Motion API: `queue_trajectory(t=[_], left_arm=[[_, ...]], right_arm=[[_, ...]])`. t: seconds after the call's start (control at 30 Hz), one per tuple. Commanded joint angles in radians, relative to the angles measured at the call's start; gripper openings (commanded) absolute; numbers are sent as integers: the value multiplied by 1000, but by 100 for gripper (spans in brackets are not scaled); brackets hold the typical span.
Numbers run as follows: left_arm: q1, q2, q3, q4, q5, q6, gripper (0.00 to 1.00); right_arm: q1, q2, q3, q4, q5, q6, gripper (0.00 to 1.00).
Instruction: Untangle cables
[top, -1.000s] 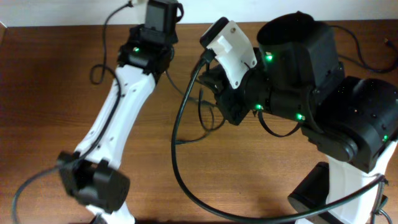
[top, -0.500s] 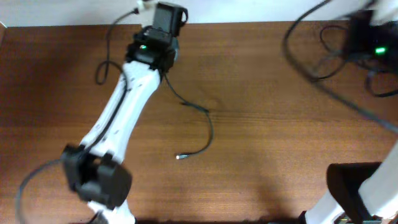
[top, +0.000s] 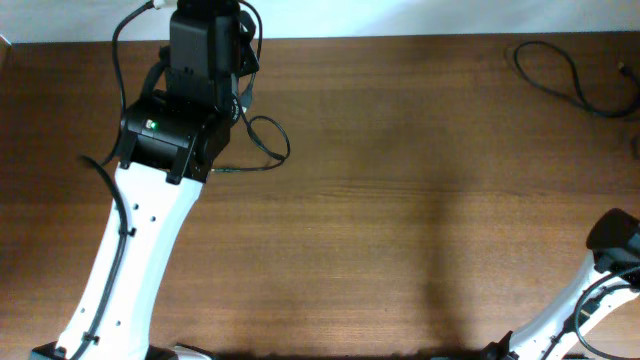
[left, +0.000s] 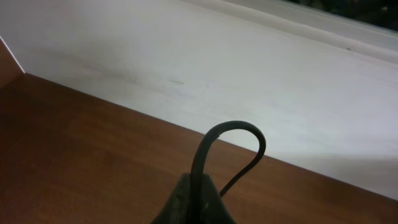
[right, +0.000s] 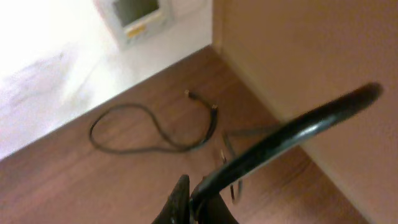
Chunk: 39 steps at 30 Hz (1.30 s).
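Observation:
My right gripper brings the black cable down onto the tabletop (top: 578, 138) (right: 163, 173) beside the looped cable next and releases it. That spot lies far from the left gripper's cable.
In the left wrist view my left gripper (left: 198, 190) is shut on a thin black cable (left: 235, 140) that arches up in a loop near the table's far edge. From overhead this cable (top: 268, 148) trails in a loop beside the left arm's wrist (top: 200, 60), which hides the fingers. In the right wrist view my right gripper (right: 200, 198) is shut on a black cable (right: 298, 127) running up to the right. A loose cable (right: 134, 144) with small metal plugs lies looped on the table beyond it. It also shows overhead at the far right (top: 553, 72).
The white wall (left: 249, 74) runs along the table's far edge. A white box (right: 134, 18) stands beyond the table's corner. Only part of the right arm (top: 615, 240) shows at the lower right of the overhead view. Another thin cable piece (right: 235, 138) lies by the table's edge.
The right arm has swung from the table's middle out to the far right. The left arm has shifted left and up, dragging its cable from the centre into a loop beside it.

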Motion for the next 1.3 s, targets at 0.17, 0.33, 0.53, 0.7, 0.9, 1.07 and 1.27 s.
queue_trajectory(t=[0.17, 0.33, 0.53, 0.7, 0.9, 1.07, 1.27], left_arm=[[1, -17, 8, 1, -1, -1, 0], [1, -17, 8, -10, 0, -1, 0], [1, -17, 8, 2, -1, -2, 0], [1, -17, 8, 1, -1, -1, 0], [1, -17, 8, -10, -1, 6, 0], [1, -17, 8, -3, 0, 6, 0], [1, -17, 8, 2, 0, 6, 0]], right_arm=[[-138, -5, -11, -7, -67, -40, 4], [-134, -5, -366, 94, -177, -50, 4], [-136, -5, -754, 286, -276, -73, 4], [-138, -5, -866, 355, -282, -73, 4], [-195, -5, -1020, 560, -326, -68, 4], [-217, -13, -900, 633, -396, 49, 4], [-143, -13, -465, 630, -698, 226, 4]])
